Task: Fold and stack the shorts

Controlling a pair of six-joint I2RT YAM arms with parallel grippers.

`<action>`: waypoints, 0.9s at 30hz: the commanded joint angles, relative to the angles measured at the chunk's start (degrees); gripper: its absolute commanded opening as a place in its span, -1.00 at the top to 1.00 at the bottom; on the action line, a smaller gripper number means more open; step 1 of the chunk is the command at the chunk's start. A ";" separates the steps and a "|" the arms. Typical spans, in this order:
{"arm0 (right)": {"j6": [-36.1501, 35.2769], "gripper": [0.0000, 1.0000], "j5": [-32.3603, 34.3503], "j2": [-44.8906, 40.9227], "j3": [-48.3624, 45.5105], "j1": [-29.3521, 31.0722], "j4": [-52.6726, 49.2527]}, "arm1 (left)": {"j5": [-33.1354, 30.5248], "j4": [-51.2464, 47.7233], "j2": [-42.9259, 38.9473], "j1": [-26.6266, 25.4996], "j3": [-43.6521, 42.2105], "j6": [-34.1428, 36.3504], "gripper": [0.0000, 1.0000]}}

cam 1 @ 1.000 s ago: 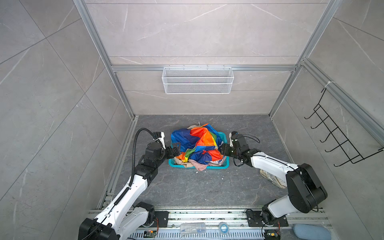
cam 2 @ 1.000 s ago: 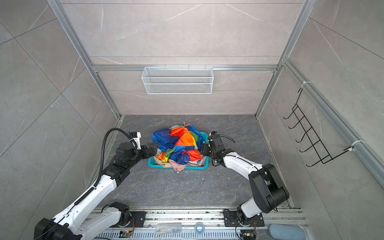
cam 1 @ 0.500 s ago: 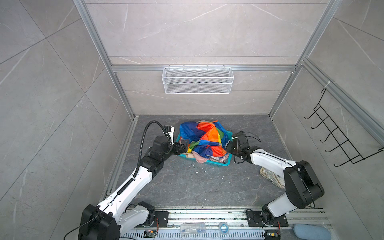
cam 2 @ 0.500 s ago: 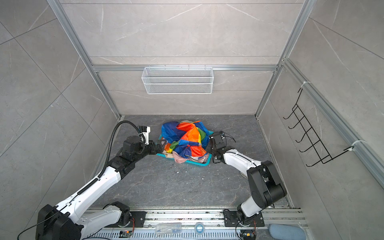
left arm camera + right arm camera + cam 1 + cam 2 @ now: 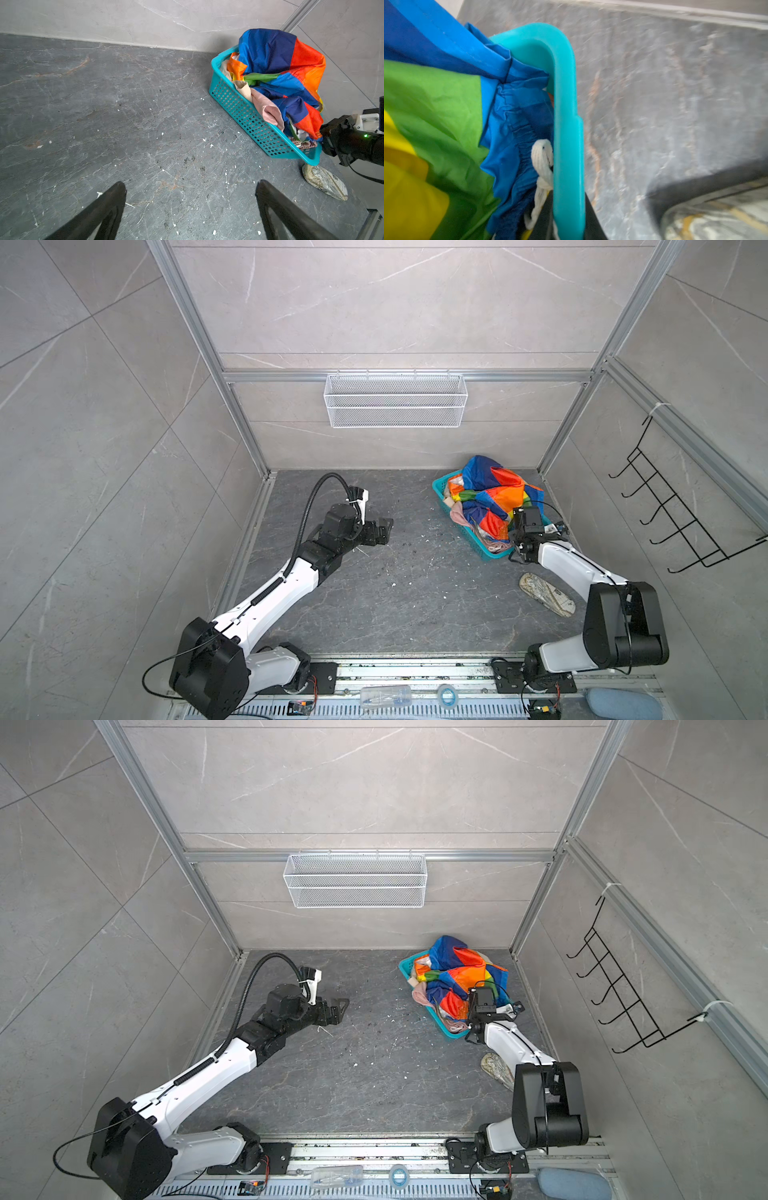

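I will next drag the basket sideways with my right gripper onto the bare floor by the hook rack's side (image 5: 640, 52) and let go of the basket's rim, as there is a gap between basket and wall.
The shiny rainbow-striped shorts (image 5: 494, 489) (image 5: 457, 969) (image 5: 276, 62) (image 5: 436, 93) are heaped on top of a teal perforated basket (image 5: 469, 533) (image 5: 432, 1015) (image 5: 245, 112) at the back right corner. Dusty pink shorts (image 5: 268, 106) and a bit of beige shorts (image 5: 244, 88) poke out beneath them. My right gripper (image 5: 513, 537) (image 5: 568, 207) is shut on the basket's rim (image 5: 564, 104), one finger inside and one outside. My left gripper (image 5: 384, 531) (image 5: 343, 1009) (image 5: 190, 191) hangs open over bare floor, well left of the basket.
A patterned flat object (image 5: 546, 595) (image 5: 324, 181) lies on the dark stone floor beside my right arm. A white wire basket (image 5: 395, 400) hangs on the back wall and a black hook rack (image 5: 673, 514) on the right wall.
The basket with the shorts has slid from the middle to the back right corner with my right gripper, which has shut on its rim. My left gripper has left the basket and stayed left.
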 commanded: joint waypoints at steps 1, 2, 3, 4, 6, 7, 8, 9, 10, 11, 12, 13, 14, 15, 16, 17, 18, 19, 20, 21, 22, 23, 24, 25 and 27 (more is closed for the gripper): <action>6.45 1.00 5.33 0.11 -1.07 -4.37 -3.99 | -0.03 0.83 2.12 -1.21 3.11 2.34 -0.99; 7.27 1.00 6.02 -0.14 -1.47 -5.43 -3.69 | 0.06 0.79 2.99 -1.64 3.70 2.60 -0.99; 7.71 1.00 6.75 -0.10 -1.51 -6.34 -3.52 | 0.39 0.75 3.80 -2.15 4.26 2.84 -0.99; 8.33 1.00 7.67 0.05 -1.21 -7.13 -4.08 | 0.63 0.74 4.49 -2.53 4.71 3.02 -0.99; 7.10 1.00 8.04 0.72 -0.48 -8.49 -3.39 | 1.09 0.66 6.08 -3.39 5.68 3.25 -0.99; 5.57 1.00 7.48 1.46 0.18 -8.78 -2.49 | 1.33 0.65 6.92 -3.90 6.23 3.35 -0.99; 4.40 1.00 7.19 2.44 1.41 -8.98 -2.94 | 1.38 0.65 7.81 -4.39 6.74 3.56 -0.99; 3.61 1.00 7.20 3.31 2.56 -8.98 -3.78 | 1.38 0.66 8.54 -4.74 7.23 3.70 -0.99; 2.82 1.00 7.29 4.19 3.43 -8.96 -4.28 | 1.38 0.49 9.40 -5.18 7.83 3.86 -0.99; 1.92 0.98 7.19 4.75 3.42 -8.98 -3.61 | 1.37 0.06 10.20 -5.58 8.65 4.12 -0.99; 1.39 0.96 6.98 4.99 3.13 -9.00 -3.07 | 1.31 -0.57 10.83 -5.82 9.38 4.44 -0.99; 0.53 0.88 6.64 5.05 2.67 -9.08 -2.14 | 1.22 -1.32 11.45 -6.25 10.26 4.80 -0.99; -0.59 0.72 6.02 4.85 2.27 -9.36 -1.47 | 1.05 -1.90 11.93 -6.55 10.86 5.24 -0.99; -1.72 0.52 5.50 4.53 2.11 -9.57 -1.20 | 0.92 -2.38 12.25 -6.87 11.38 5.75 -0.99; -3.05 0.32 5.14 3.81 2.09 -9.67 -1.08 | 0.79 -2.91 12.64 -7.08 12.00 6.36 -0.99; -3.83 0.11 4.67 2.78 2.01 -9.72 -0.96 | 0.45 -3.58 13.12 -7.21 12.74 6.83 -0.99; -5.50 -0.17 4.08 1.68 1.85 -9.69 -0.73 | 0.05 -4.27 13.48 -7.23 13.42 7.19 -0.99; -6.76 -0.55 3.68 0.04 1.92 -9.73 -1.28 | -0.15 -4.97 14.02 -7.28 14.14 7.70 -0.99; -7.60 -0.82 3.57 -1.67 2.00 -9.71 -2.06 | -0.33 -5.57 14.54 -7.32 15.10 8.40 -0.99; -8.17 -0.97 4.14 -3.02 2.04 -9.73 -3.17 | -0.42 -6.22 15.09 -7.39 16.11 9.19 -0.99; -9.12 -0.99 4.40 -4.84 2.32 -9.69 -4.25 | -0.70 -6.99 15.53 -7.45 17.33 9.95 -0.99; -11.01 -0.98 4.21 -6.74 2.14 -9.70 -4.28 | -0.95 -7.61 16.14 -7.51 18.54 10.76 -0.99; -12.64 -0.98 3.77 -8.37 2.09 -9.72 -4.41 | -1.23 -7.95 16.67 -7.50 19.74 11.45 -0.99; -14.35 -0.98 2.40 -10.18 1.85 -9.69 -4.04 | -1.42 -8.17 17.25 -7.54 20.91 12.36 -0.99; -18.90 -0.98 -1.83 -13.81 1.24 -9.70 -1.85 | -2.01 -8.26 18.54 -7.82 23.64 14.16 -0.99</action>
